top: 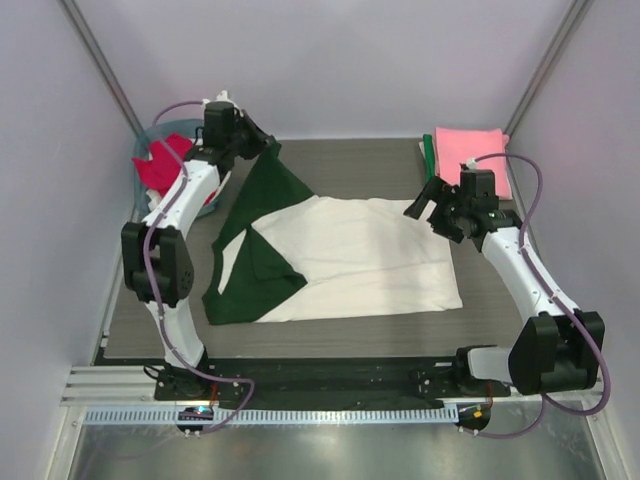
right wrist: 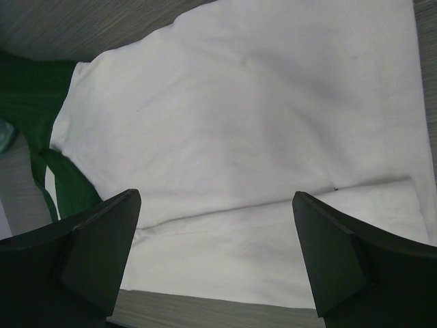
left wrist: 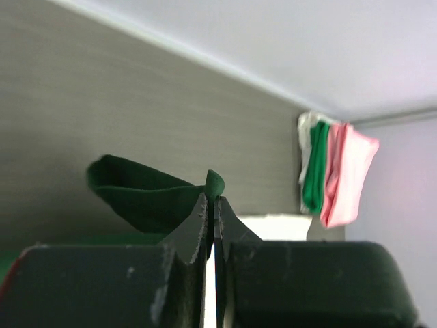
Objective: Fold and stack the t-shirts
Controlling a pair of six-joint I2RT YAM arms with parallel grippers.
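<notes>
I should next turn and lower my right gripper's empty, spread fingers onto the cream t-shirt's far corner by the folded stack, as that flat cloth is below it.
A cream t-shirt with dark green sleeves lies spread on the grey table, print side hidden. My left gripper is shut on the tip of a green sleeve and holds it lifted at the back left. My right gripper is open and empty, hovering over the shirt's right edge; its wrist view shows the cream cloth between the spread fingers. Folded pink, green and white shirts are stacked at the back right, also in the left wrist view.
A round teal basket with red and white cloth stands at the back left beside the left arm. White walls close in the table on three sides. A metal rail runs along the near edge.
</notes>
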